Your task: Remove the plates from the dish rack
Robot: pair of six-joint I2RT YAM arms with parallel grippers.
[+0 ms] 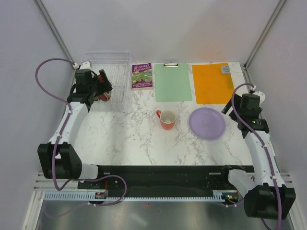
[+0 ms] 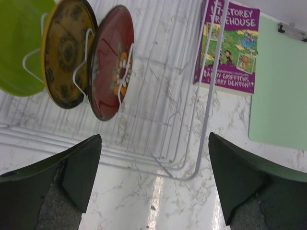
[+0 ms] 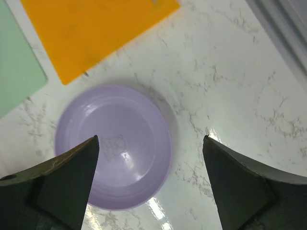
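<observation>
My left gripper lowers toward the left in the wrist view onto the red plate's near rim (image 1: 103,97) (image 2: 101,114) next, since that plate stands below it on that side.
The white wire dish rack (image 1: 116,72) stands at the back left and fills the left wrist view (image 2: 201,120). Three plates stand on edge in it: lime green (image 2: 17,43), yellow-brown with dark pattern (image 2: 67,52), red floral (image 2: 112,62). My left gripper (image 2: 153,177) is open and empty, above the rack's near corner, apart from the red plate (image 1: 102,98). The lavender plate (image 1: 206,122) lies flat on the table at the right, also in the right wrist view (image 3: 113,146). My right gripper (image 3: 151,182) is open and empty above its right edge.
An orange mug (image 1: 166,119) stands mid-table. At the back lie a purple book (image 1: 142,75), a green clipboard (image 1: 172,82) and an orange board (image 1: 212,82). The book (image 2: 229,45) lies just beside the rack's right side. Grey walls enclose the table.
</observation>
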